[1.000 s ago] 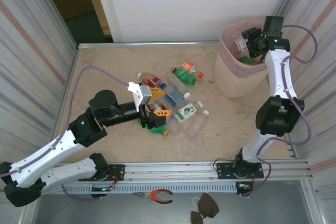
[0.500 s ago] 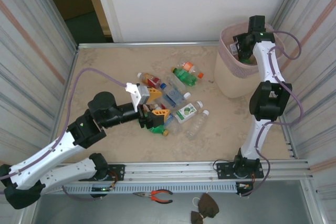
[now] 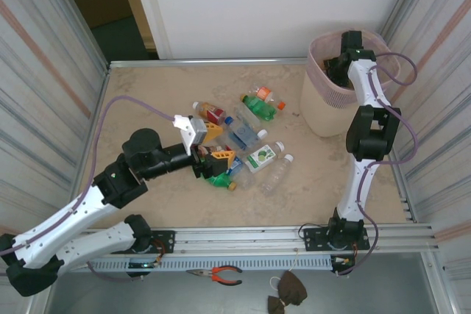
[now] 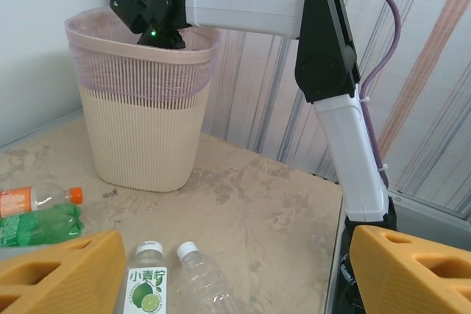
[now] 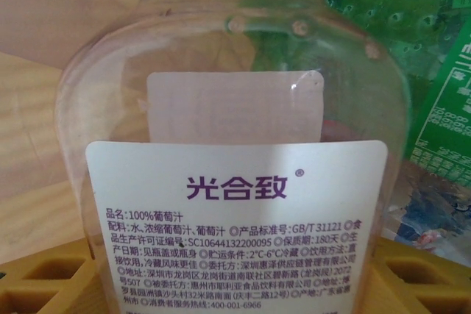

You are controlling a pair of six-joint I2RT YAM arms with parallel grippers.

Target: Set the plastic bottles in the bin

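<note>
Next, my right gripper stays in place and opens to release the clear bottle, which already hangs inside the bin's opening.
Several plastic bottles lie in a loose pile mid-table: green, red-labelled, orange-capped and clear. My left gripper hovers open over the pile's near side. Between its orange fingers lie a lime-labelled bottle and a clear bottle, both on the table and untouched. The pale bin stands at the far right. My right gripper reaches into its mouth, shut on a clear bottle with a white, purple-lettered label. A green bottle lies in the bin behind it.
The right arm rises from the near right and arches over the bin. An orange-capped bottle and a green one lie left of the bin. Striped walls close both sides. Pliers lie beyond the front rail.
The right gripper has swung left and down from the bin's right rim into its mouth, still holding the bottle. The left gripper has shifted slightly over the pile.
</note>
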